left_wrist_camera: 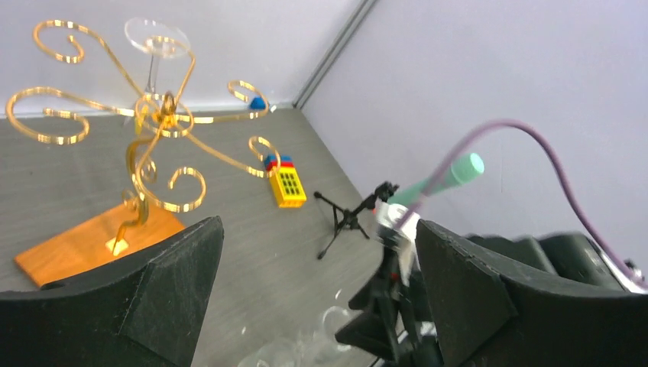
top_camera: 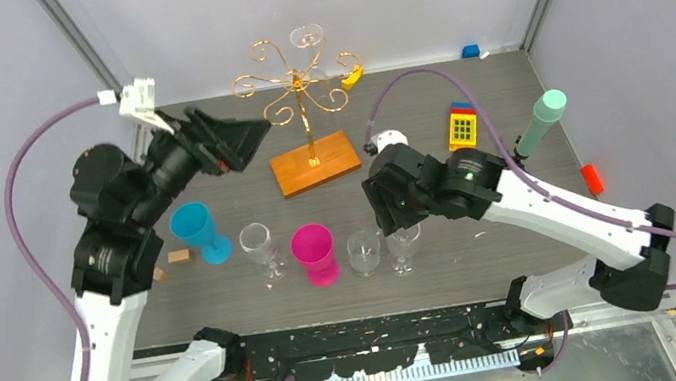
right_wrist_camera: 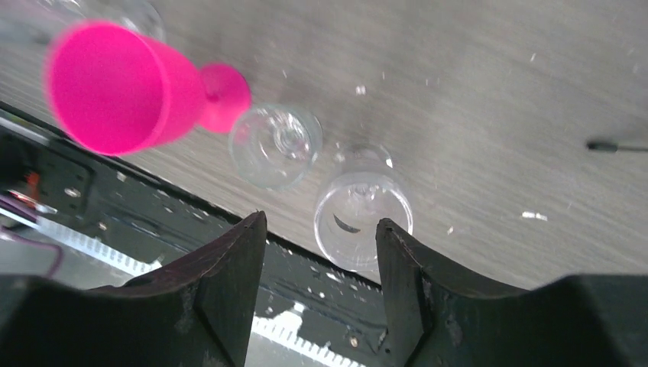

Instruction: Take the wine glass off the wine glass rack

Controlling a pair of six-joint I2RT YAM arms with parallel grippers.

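Observation:
My left gripper moves outward next and turns its open fingers astride the edge of the hanging wine glass's foot, exposed above the rear arm.
The wine glass rack is a gold wire tree on an orange-brown wooden base, at the back middle of the table. One clear wine glass hangs upside down from a rear arm, and its foot shows in the left wrist view. My left gripper is open and empty just left of the rack, clear of it. Near the front, my right gripper is open, its fingers apart over another clear wine glass that stands free on the table.
Along the front stand a blue cup, a clear glass, a pink cup and another clear glass. A yellow toy, a teal microphone on a black tripod and a red piece lie to the right.

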